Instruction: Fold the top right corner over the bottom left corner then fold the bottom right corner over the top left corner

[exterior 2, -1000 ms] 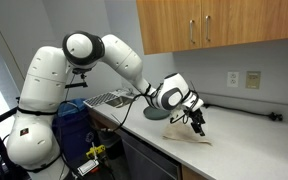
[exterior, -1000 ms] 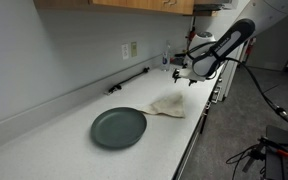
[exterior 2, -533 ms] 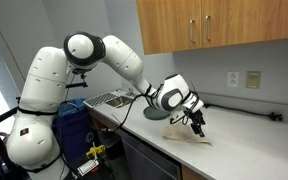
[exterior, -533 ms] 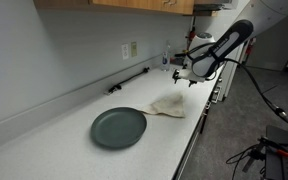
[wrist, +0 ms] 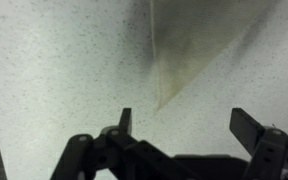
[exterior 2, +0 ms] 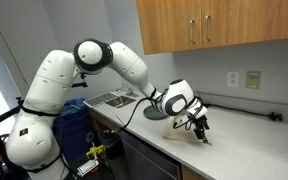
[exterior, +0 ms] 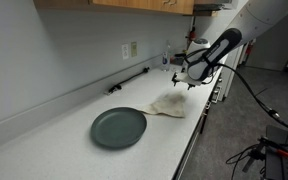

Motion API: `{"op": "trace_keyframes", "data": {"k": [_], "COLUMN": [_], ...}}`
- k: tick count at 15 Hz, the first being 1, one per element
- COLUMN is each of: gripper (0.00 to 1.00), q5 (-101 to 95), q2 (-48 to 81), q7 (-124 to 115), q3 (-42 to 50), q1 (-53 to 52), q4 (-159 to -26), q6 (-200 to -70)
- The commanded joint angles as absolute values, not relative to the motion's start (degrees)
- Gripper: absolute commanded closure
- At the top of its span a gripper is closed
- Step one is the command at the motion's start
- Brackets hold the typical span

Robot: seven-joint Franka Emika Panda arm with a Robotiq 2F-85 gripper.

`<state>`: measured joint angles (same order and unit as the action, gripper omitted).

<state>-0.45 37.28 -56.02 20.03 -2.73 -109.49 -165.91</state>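
Observation:
My open gripper should move down onto the cloth's pointed corner next and close there, because the corner is below my gripper, in line with the gap between its fingers.
A beige cloth lies on the white counter, in a roughly triangular shape. It also shows in an exterior view and in the wrist view, where one pointed corner reaches down toward the jaws. My gripper hangs just above the cloth's far end; it also shows in an exterior view. In the wrist view my gripper is open and empty, its two fingers spread wide over bare counter just below the cloth's corner.
A dark green round plate sits on the counter beside the cloth. A black power cord lies along the back wall under an outlet. A sink is behind the arm. The counter's front edge runs close to the cloth.
The arm has shifted and lowered slightly toward the cloth. The cloth and plate have not moved.

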Motion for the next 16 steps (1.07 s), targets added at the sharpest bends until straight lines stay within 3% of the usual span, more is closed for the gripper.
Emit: {"op": "trace_keyframes", "data": {"k": [1,9,11,12,13,16], "gripper": [0.0,0.0,0.06,0.13,0.31,0.55], "q5": [2.1,4.0,4.0,3.9,3.9,3.7], "q2": [40.5,45.7,46.9,47.4,47.8,48.6], "q7": [-54.8,-54.9,-55.1,-55.1,-55.2,-55.3], "q3": [19.7,17.8,17.6,17.5,17.4,17.5], "q1": [-1.3,0.9,0.9,0.9,0.9,1.0], "q4": [-104.1,-97.6,-96.0,-95.4,-94.7,-93.2], "q6": [-163.4,-158.1,-157.1,-156.8,-156.3,-155.1]}}
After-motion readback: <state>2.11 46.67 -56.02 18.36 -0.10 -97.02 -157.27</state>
